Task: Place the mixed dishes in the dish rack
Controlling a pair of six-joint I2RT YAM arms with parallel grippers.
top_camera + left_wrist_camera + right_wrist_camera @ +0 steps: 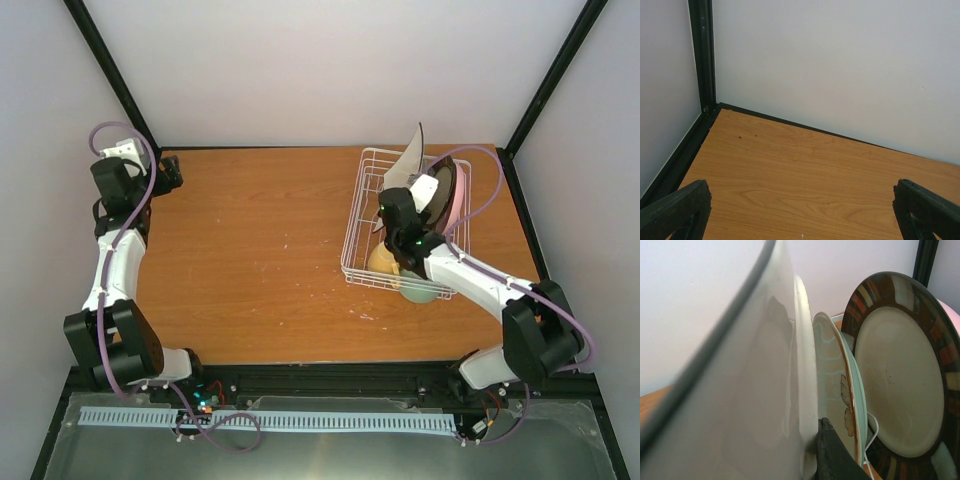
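Note:
I should move my right gripper to the left in the top view next and lower the white square plate (407, 162) into the rack's empty side, then let it go. Standing plates fill the rack's other side.
The white wire dish rack (362, 205) stands at the right back of the table. The pale yellow mug (383, 262) and the mint-green bowl (418, 289) lie at its near end. The black-rimmed plate (441, 190) and the pink plate (461, 203) stand on edge in it. My right gripper (398, 206) is shut on the white square plate (407, 162), holding it upright over the rack. In the right wrist view this plate (740, 390) fills the left, with the flower-marked mint-green plate (837, 375) and the black-rimmed plate (900, 385) just beyond. My left gripper (171, 175) is open and empty.
The left gripper's fingers (675, 210) hover over bare wood in the far left corner, close to the black frame post (702, 55) and the white walls. The right arm reaches over the rack's near end. A black frame rail runs behind the rack.

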